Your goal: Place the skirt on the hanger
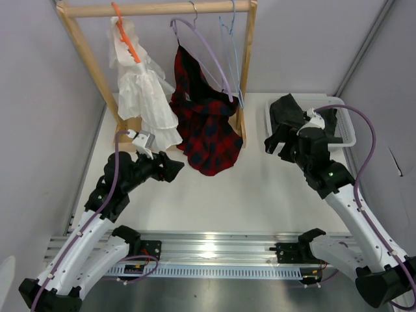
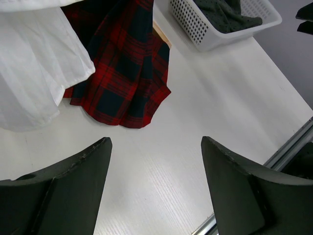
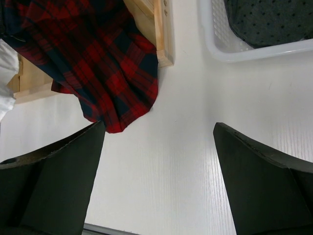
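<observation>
The skirt lies low inside the basket's rim, so my right gripper swings outward over the basket next, then turns and lowers to the heaped skirt.
The dark charcoal skirt lies heaped in a white basket at the right. It also shows in the left wrist view and, with its dark dots, in the right wrist view. The thin light-blue hanger hangs empty at the right end of the wooden rack. My right gripper is open and empty, over the table just left of the basket. My left gripper is open and empty, over the table below the hanging clothes.
A white frilly dress on an orange hanger and a red-and-black plaid garment on a lilac hanger hang from the rack, their hems near the table. The rack's wooden foot stands between plaid garment and basket.
</observation>
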You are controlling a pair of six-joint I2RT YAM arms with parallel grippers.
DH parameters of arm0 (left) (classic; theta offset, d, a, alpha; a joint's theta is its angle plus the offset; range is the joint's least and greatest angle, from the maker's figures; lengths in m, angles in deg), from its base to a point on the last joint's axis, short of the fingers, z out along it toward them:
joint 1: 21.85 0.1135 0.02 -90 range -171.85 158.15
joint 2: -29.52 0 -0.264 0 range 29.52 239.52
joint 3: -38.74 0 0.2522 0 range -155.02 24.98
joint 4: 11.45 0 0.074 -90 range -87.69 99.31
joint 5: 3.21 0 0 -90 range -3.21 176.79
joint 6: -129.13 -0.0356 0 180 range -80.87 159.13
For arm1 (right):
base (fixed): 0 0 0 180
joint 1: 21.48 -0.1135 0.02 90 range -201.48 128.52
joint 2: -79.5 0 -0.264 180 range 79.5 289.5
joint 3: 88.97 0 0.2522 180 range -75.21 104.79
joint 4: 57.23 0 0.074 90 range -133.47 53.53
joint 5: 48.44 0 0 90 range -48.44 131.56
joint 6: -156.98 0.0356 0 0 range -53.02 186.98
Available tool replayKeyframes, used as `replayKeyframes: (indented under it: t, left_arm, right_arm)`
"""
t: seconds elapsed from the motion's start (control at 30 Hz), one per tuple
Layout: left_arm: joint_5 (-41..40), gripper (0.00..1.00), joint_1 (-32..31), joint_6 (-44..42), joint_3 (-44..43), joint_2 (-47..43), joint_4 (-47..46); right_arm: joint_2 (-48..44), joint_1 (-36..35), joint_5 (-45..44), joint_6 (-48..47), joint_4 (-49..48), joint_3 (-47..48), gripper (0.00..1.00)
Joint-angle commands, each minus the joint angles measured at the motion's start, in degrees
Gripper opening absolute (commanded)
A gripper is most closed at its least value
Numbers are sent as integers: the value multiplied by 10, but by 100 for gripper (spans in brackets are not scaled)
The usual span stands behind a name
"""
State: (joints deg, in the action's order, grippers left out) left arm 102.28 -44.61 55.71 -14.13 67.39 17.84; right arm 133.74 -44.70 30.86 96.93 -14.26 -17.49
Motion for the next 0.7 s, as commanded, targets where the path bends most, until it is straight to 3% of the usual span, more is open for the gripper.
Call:
replayKeyframes:
  t: [0.0, 0.13, 0.2, 0.33, 0.53, 0.67]
  left_arm:
    - [11, 80, -4, 9, 2, -2, -17]
    - [13, 80, -4, 9, 2, -2, -18]
    - [16, 80, -4, 10, 2, -1, -18]
    - [18, 80, -4, 11, 3, -1, -20]
    - [18, 80, -4, 10, -1, -2, -17]
    - [23, 80, -4, 10, -2, 0, -17]
  right_arm:
    - [3, 1, 2, -5, 1, 28, 99]
    - [29, 13, 17, -11, -2, 51, 99]
    - [52, 59, 45, -14, -13, 64, 99]
    - [159, 188, 191, 0, -25, 128, 96]
    - [321, 294, 177, 41, -64, 236, 92]
    - [402, 308, 129, 58, -88, 291, 90]
